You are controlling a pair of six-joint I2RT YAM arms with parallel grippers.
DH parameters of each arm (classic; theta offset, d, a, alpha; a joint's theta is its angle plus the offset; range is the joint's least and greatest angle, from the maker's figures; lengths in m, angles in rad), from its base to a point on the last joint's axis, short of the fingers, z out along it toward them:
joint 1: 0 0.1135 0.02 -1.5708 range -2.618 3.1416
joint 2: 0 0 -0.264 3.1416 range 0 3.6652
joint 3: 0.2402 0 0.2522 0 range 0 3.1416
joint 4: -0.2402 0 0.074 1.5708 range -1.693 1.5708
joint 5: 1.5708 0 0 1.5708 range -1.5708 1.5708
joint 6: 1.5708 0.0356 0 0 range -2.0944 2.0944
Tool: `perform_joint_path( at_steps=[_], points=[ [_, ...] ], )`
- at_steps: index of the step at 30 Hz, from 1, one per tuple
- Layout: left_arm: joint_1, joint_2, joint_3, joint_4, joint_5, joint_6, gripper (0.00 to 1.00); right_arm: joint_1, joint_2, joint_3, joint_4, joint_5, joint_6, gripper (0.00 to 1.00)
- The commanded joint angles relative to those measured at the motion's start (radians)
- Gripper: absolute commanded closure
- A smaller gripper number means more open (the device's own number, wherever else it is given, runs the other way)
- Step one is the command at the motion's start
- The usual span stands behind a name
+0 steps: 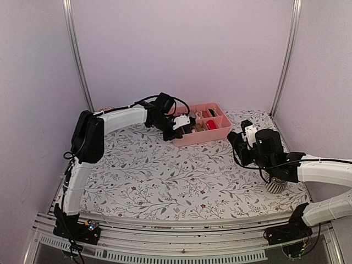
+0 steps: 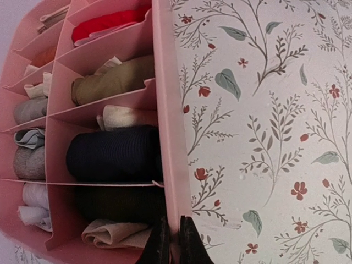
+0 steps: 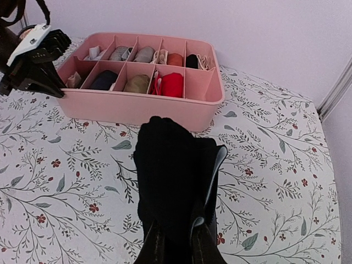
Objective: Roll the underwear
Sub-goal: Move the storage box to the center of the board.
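Note:
I will next move my right gripper outward over the tray's corner section (image 1: 221, 122) (image 3: 202, 88) beside the red bundle, because that section is empty. Then I will tilt its fingers downward, lower the roll inside and release it.
My right gripper (image 3: 179, 225) is shut on a rolled black underwear (image 3: 170, 170) with a pale inner edge showing on its right side. It holds the roll above the floral tablecloth, just in front of the pink divided tray (image 3: 137, 107). In the top view that gripper (image 1: 240, 144) hangs right of the tray (image 1: 206, 135). My left gripper (image 2: 175, 223) is shut on the tray's long side wall (image 2: 168, 82), one finger inside and one outside. In the top view it (image 1: 184, 125) sits at the tray's left end. A dark ribbed roll (image 2: 113, 154) with a beige band beside it fills one compartment.
Other compartments hold red (image 2: 107, 22), olive (image 2: 113, 82), grey (image 2: 30, 162) and white (image 2: 36, 201) fabric bundles. A white ribbed round object (image 1: 276, 185) stands under my right arm. Purple walls and metal posts close in the back and sides of the table.

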Motion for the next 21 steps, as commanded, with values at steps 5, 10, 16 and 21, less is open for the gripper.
perform_joint_path(
  at_steps=[5, 10, 16, 21],
  points=[
    [-0.041, -0.136, -0.26, -0.153, 0.133, -0.001, 0.96, -0.004, 0.108, 0.079, 0.004, 0.055, 0.047, 0.98],
    [-0.07, -0.237, -0.432, -0.106, 0.157, -0.03, 0.95, -0.004, 0.245, 0.252, -0.139, 0.045, 0.082, 0.98],
    [-0.102, -0.346, -0.575, -0.037, 0.154, -0.086, 0.85, -0.004, 0.406, 0.486, -0.385, 0.109, 0.241, 0.98],
    [-0.102, -0.388, -0.62, 0.01, 0.146, -0.116, 0.48, -0.004, 0.498, 0.606, -0.513, 0.102, 0.354, 0.98]
  ],
)
